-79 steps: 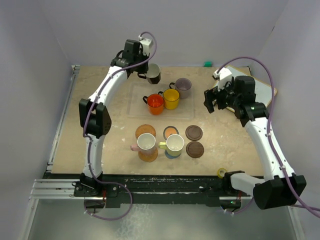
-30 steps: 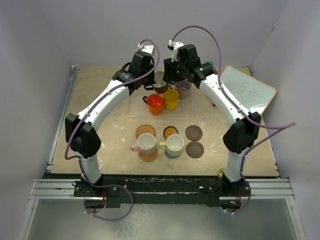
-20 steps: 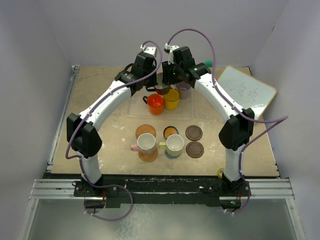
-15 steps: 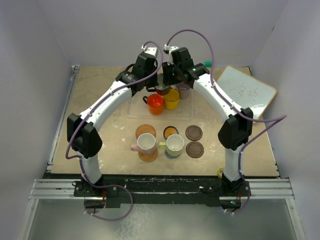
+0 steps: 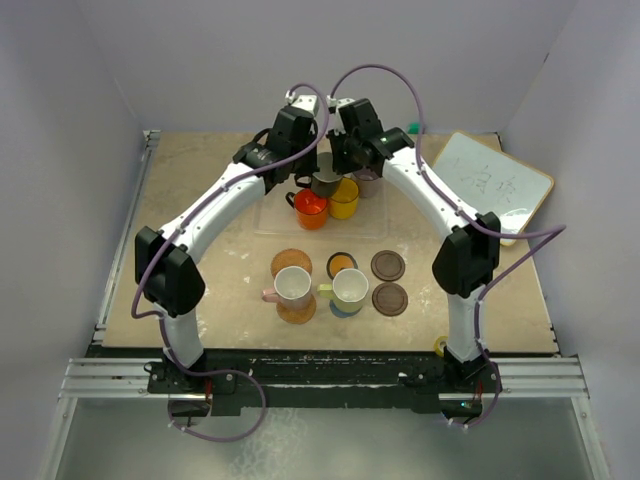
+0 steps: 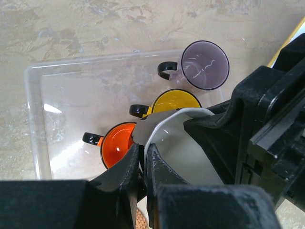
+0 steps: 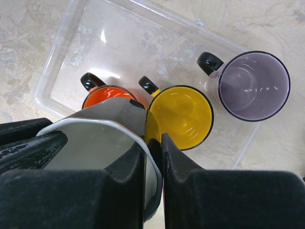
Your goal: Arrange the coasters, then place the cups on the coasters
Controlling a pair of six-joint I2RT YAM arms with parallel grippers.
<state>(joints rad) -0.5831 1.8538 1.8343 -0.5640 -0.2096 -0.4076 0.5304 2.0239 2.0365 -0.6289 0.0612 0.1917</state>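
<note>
My right gripper swings back, moves down and releases the black cup (image 5: 325, 182) on the nearer dark brown coaster (image 5: 390, 299) next, as that lies bare below it, toward my base.
A black cup (image 5: 325, 182) with a pale grey inside hangs over the clear tray (image 5: 270, 218), held from both sides. My left gripper (image 6: 142, 148) is shut on the black cup (image 6: 178, 143) at its rim. My right gripper (image 7: 155, 138) is shut on the opposite rim of the black cup (image 7: 95, 138). Below in the tray stand the red-orange cup (image 5: 311, 205), yellow cup (image 5: 343, 197) and mauve-grey cup (image 5: 368, 183). Nearer, a pink cup (image 5: 292, 286) and a pale yellow-green cup (image 5: 350, 288) sit on coasters. Bare coasters: an orange-brown (image 5: 291, 261), an orange-centred (image 5: 342, 264) and two dark brown (image 5: 388, 265) (image 5: 390, 299).
A white board (image 5: 495, 180) lies at the back right edge. A small yellow tape roll (image 5: 442, 346) sits near the right arm's base. A green object (image 5: 414, 127) lies at the back wall. Both arms arch over the table's middle and meet above the tray.
My right gripper has closed onto the black cup's rim and the right arm has edged left. The left gripper has kept its hold on the cup.
</note>
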